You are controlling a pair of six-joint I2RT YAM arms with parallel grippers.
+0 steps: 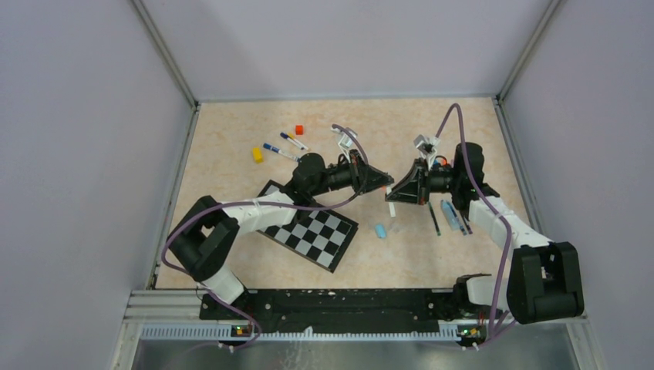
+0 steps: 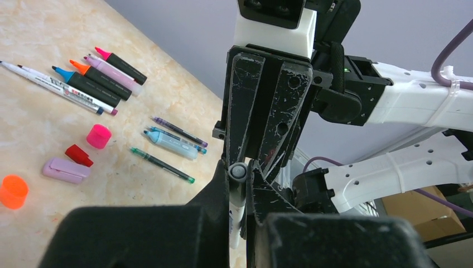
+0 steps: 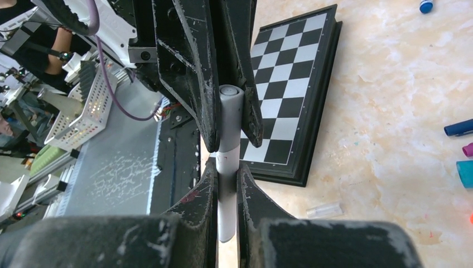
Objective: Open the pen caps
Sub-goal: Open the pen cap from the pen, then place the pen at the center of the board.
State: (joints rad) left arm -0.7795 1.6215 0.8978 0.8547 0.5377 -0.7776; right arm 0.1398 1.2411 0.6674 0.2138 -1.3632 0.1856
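The open pens are beside the purple thin pen. My right gripper should next pull away from the grey cap, then carry the white pen's body across and put it down there.
A white pen (image 1: 391,203) is held in the air between my two grippers at the table's middle. My left gripper (image 1: 384,185) is shut on its grey cap (image 2: 239,172). My right gripper (image 1: 396,193) is shut on the white barrel (image 3: 226,184). In the right wrist view the grey cap (image 3: 230,111) sits between the left fingers, still joined to the barrel. Loose caps lie on the table in the left wrist view: pink (image 2: 99,135), red (image 2: 78,155), lilac (image 2: 66,170) and orange (image 2: 13,190). A light-blue cap (image 1: 380,230) lies near the board.
A chessboard (image 1: 312,231) lies under the left arm. A yellow block (image 1: 257,155), a red cube (image 1: 299,129) and two pens (image 1: 279,151) sit at the back left. Several markers (image 2: 106,72) and thin pens (image 2: 163,164) lie by the right arm. A clear cap (image 3: 324,210) lies near the board.
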